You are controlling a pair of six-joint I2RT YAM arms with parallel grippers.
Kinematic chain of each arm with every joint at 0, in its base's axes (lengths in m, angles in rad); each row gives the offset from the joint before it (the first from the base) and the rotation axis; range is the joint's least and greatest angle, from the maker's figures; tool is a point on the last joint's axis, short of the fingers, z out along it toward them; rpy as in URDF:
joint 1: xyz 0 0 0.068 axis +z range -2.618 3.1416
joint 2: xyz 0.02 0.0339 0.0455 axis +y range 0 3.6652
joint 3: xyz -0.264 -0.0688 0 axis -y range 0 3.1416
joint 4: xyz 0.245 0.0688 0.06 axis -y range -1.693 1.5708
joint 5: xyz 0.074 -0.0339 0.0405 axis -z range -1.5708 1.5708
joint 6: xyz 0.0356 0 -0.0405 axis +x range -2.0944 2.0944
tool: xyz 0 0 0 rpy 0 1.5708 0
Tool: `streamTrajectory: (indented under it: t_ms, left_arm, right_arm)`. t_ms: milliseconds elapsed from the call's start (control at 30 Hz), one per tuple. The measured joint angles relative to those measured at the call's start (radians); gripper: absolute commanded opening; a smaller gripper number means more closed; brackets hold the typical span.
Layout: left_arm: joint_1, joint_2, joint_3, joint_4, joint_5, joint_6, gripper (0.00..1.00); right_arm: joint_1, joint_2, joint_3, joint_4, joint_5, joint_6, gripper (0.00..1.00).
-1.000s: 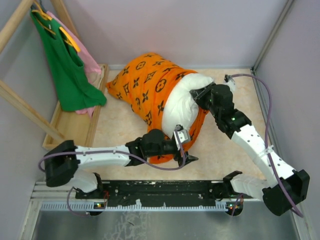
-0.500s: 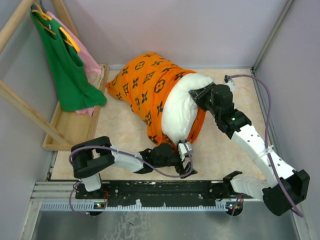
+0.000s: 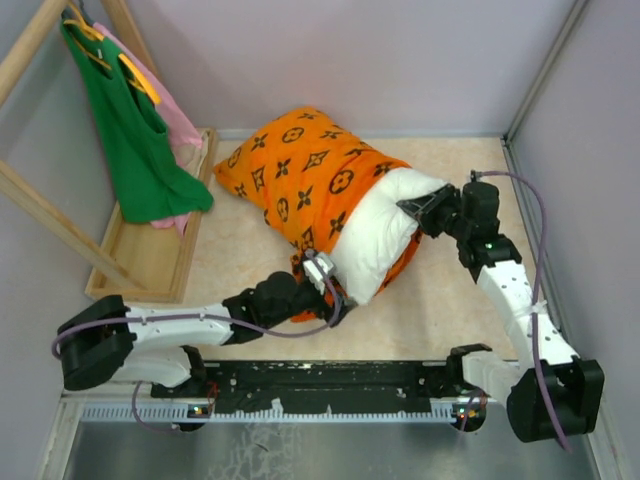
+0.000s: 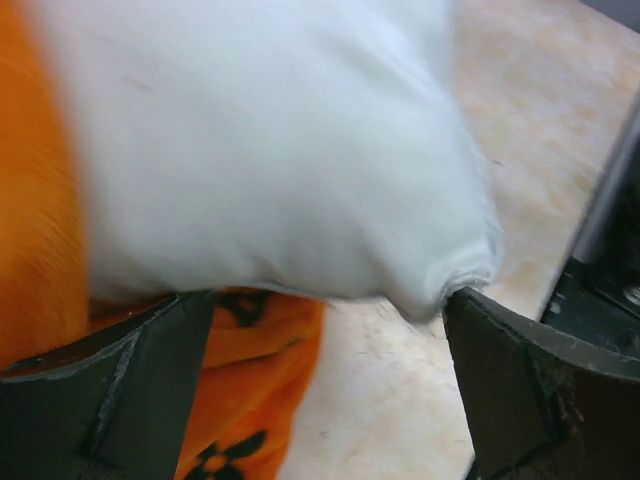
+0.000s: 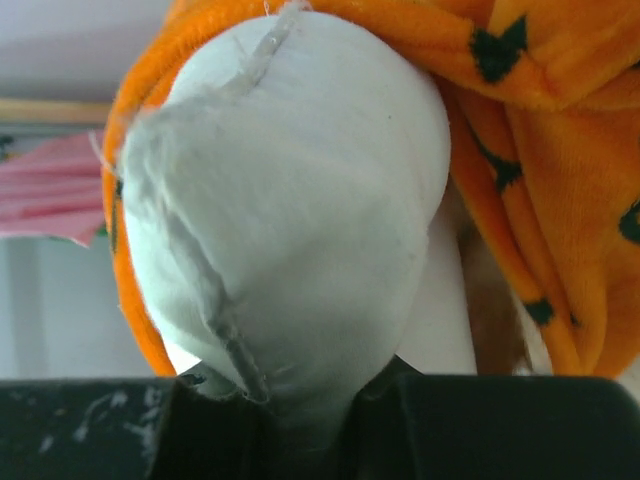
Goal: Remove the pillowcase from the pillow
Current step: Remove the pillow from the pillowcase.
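Note:
My left gripper needs to get to the white pillow fabric beside the case's orange hem [image 3: 326, 249] [image 4: 56, 215]. I should move it away from my base along the pillow's near end next, then turn it onto that white fabric.
The orange pillowcase [image 3: 300, 175] with black motifs covers the far left part of the white pillow [image 3: 385, 235], whose right end is bare. My right gripper [image 3: 428, 208] is shut on the pillow's right corner; in the right wrist view the white corner [image 5: 290, 200] is pinched between the fingers [image 5: 300, 425], with orange fabric [image 5: 540, 160] behind. My left gripper [image 3: 322, 288] sits at the pillow's near end by the case's hem. In the left wrist view it [image 4: 330, 390] is open and empty, with the pillow [image 4: 270, 150] just above and orange fabric [image 4: 250, 370] by its left finger [image 4: 110, 390].
A wooden tray [image 3: 150, 255] lies at the left, under a wooden rack [image 3: 40, 205] holding a green tank top [image 3: 135, 140] and a pink garment [image 3: 180, 130]. Grey walls close the back and right. The arms' black rail [image 3: 320, 385] runs along the near edge.
My right gripper has lowered the pillow corner a little. My left gripper has moved left and still stands open.

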Motion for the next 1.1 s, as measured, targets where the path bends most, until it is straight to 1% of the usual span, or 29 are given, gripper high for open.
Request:
streamTrajectory:
  t_ms: [67,167,233,367,433,500,633,800,900,933,1033,1067,1100]
  left_arm:
    - [0.061,-0.048,0.0,-0.055,-0.041,-0.001,1.0]
    - [0.146,-0.074,0.0,-0.147,-0.089,-0.011,1.0]
    - [0.177,-0.105,0.0,-0.209,-0.104,-0.011,1.0]
    - [0.212,-0.2,0.014,-0.304,-0.1,0.003,1.0]
    - [0.238,-0.221,0.057,-0.343,-0.074,0.016,1.0]
    - [0.256,-0.212,0.123,-0.379,-0.051,0.035,1.0]
    - [0.266,-0.111,0.29,-0.411,-0.042,0.087,1.0]
    - [0.267,0.124,0.472,-0.426,-0.103,0.138,0.99]
    - [0.278,0.241,0.526,-0.438,-0.137,0.147,0.99]
    - [0.287,0.268,0.536,-0.445,-0.139,0.145,0.98]
    - [0.344,0.318,0.549,-0.475,-0.124,0.117,0.86]
    - [0.371,0.32,0.548,-0.485,-0.113,0.104,0.8]
    - [0.4,0.32,0.548,-0.491,-0.101,0.09,0.73]
  right_arm:
    - [-0.002,-0.012,-0.03,-0.026,-0.035,-0.03,0.0]
    - [-0.007,-0.041,-0.045,-0.059,-0.092,-0.085,0.0]
    - [-0.015,-0.057,-0.061,-0.058,-0.126,-0.117,0.0]
    - [-0.032,-0.087,-0.137,-0.048,-0.17,-0.15,0.0]
    - [-0.04,-0.095,-0.171,-0.044,-0.174,-0.159,0.0]
    - [-0.044,-0.103,-0.186,-0.05,-0.171,-0.175,0.0]
    - [-0.047,-0.142,-0.187,-0.055,-0.135,-0.227,0.0]
    - [-0.055,-0.167,-0.187,-0.055,-0.106,-0.267,0.0]
    - [-0.057,-0.167,-0.187,-0.055,-0.095,-0.292,0.0]
    - [-0.057,-0.167,-0.187,-0.055,-0.098,-0.301,0.0]
    - [-0.057,-0.165,-0.188,-0.041,-0.153,-0.307,0.0]
    - [-0.058,-0.163,-0.196,-0.014,-0.192,-0.299,0.0]
    - [-0.06,-0.156,-0.209,0.023,-0.232,-0.284,0.0]
